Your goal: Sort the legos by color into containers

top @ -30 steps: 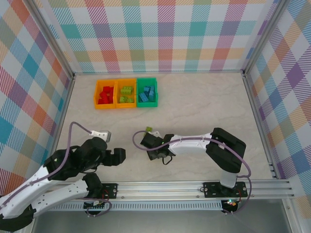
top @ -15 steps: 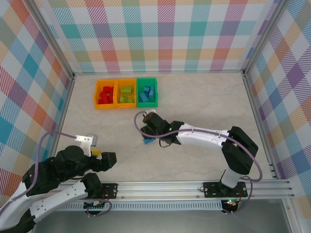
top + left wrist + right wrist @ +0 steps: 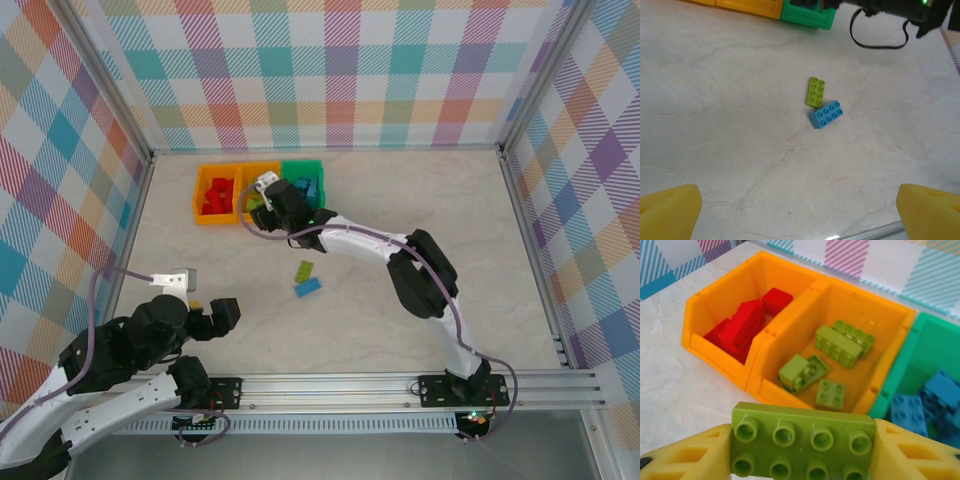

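Observation:
My right gripper moves away from my base and down over the middle orange container next, as the first step to get the lime green lego (image 3: 304,270) into it.
My right gripper (image 3: 802,452) is shut on a lime green lego (image 3: 802,440), gripped end to end between its yellow fingers (image 3: 685,457). It hangs just in front of the middle orange container (image 3: 865,310), which has several green legos (image 3: 837,346) in it. The left orange container (image 3: 715,357) has red legos (image 3: 742,322); the green container (image 3: 935,345) has blue ones (image 3: 910,412). From above, the right gripper (image 3: 268,195) sits over the middle container (image 3: 258,166). A green lego (image 3: 304,270) and a blue lego (image 3: 308,287) lie loose mid-table. My left gripper (image 3: 205,312) is open, near left.
In the left wrist view the loose green lego (image 3: 815,92) and blue lego (image 3: 826,114) touch at a corner on bare table, well ahead of the wide-apart yellow fingers (image 3: 667,212). The right arm (image 3: 420,275) stretches across the middle of the table. Checked walls enclose three sides.
The right gripper has carried the green lego from mid-table up to the middle orange container. The left arm pulled back toward the near left and its jaws opened wider.

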